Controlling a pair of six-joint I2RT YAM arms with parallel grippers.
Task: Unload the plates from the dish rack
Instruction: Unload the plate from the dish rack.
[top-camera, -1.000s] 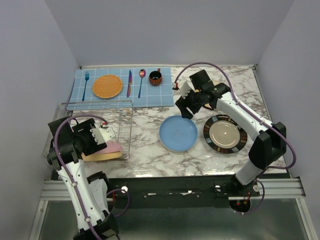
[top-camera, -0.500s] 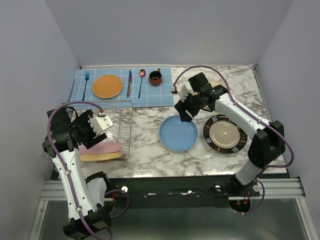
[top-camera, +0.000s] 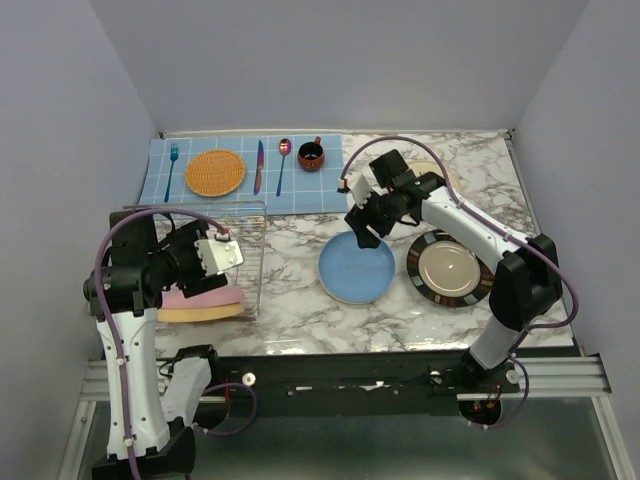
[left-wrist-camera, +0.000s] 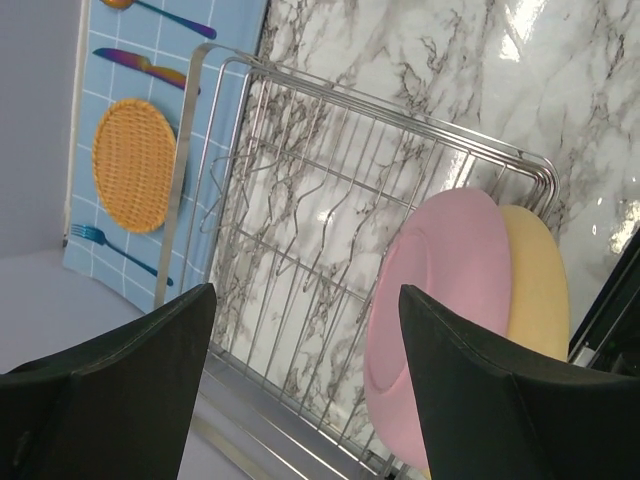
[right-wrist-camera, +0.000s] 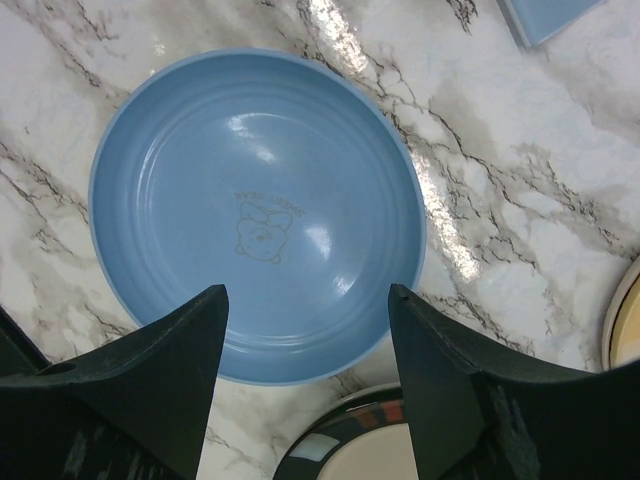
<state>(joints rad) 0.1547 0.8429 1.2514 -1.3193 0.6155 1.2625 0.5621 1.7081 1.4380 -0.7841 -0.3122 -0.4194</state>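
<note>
My left gripper moves back and down onto the pink plate's upper rim (top-camera: 214, 299) (left-wrist-camera: 497, 285) next, since the plate stands below it and nearer my base in the rack.
The dish rack (top-camera: 248, 262) stands at the near left. A pink plate (top-camera: 205, 297) and a yellow-orange plate (top-camera: 200, 313) lean at its near end. My left gripper (top-camera: 222, 253) is open and empty, hovering above the rack's middle. In the left wrist view the pink plate (left-wrist-camera: 450, 300) and the yellow-orange plate (left-wrist-camera: 537, 290) stand in the rack (left-wrist-camera: 300, 230), beyond and beneath the gripper's right finger (left-wrist-camera: 306, 290). A blue plate (top-camera: 357, 267) and a black-rimmed beige plate (top-camera: 450, 268) lie flat on the marble. My right gripper (top-camera: 362, 226) is open and empty over the blue plate's far rim; in the right wrist view the gripper (right-wrist-camera: 305, 295) is above the blue plate (right-wrist-camera: 260, 215).
A blue checked placemat (top-camera: 245, 195) at the back holds a fork, an orange woven disc (top-camera: 214, 172), a knife, a spoon and a dark red cup (top-camera: 311, 155). The black-rimmed plate (right-wrist-camera: 350, 445) shows below the blue one. A cream plate's edge (right-wrist-camera: 625, 320) shows at the right.
My left gripper has swung right and out over the rack. My right gripper has moved left and nearer, over the blue plate's far rim. The plates have not moved.
</note>
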